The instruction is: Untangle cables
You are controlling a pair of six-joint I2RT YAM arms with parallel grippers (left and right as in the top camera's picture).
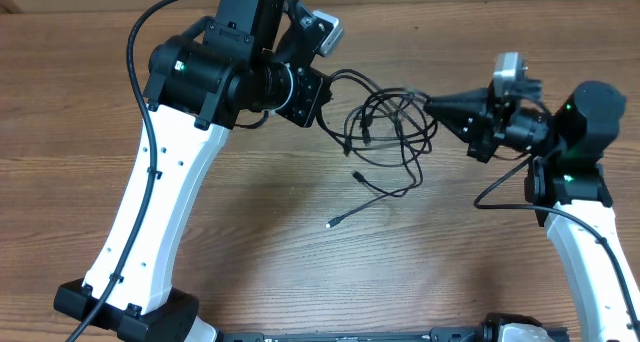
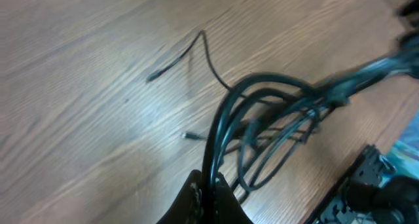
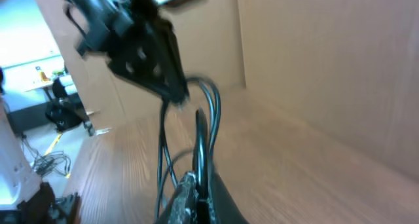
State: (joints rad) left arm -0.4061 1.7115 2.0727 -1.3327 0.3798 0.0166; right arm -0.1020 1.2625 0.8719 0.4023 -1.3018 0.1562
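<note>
I will pull my right gripper outward next, away from my left gripper, to the right in the overhead view, then release, since coils of the cables still bunch between them.
The cables form a loose black tangle lifted between my two grippers over the middle of the wooden table. My left gripper is shut on a strand at the tangle's left side; in the left wrist view the cables rise straight out of the closed left gripper. My right gripper is shut on the tangle's right side, and in the right wrist view a cable runs up from the pinched right gripper. Two plug ends trail on the table below.
The wooden table spreads below the tangle. A brown cardboard wall stands behind the table. The left arm's thick black wire loops at the far left. Black base hardware lies past the table edge.
</note>
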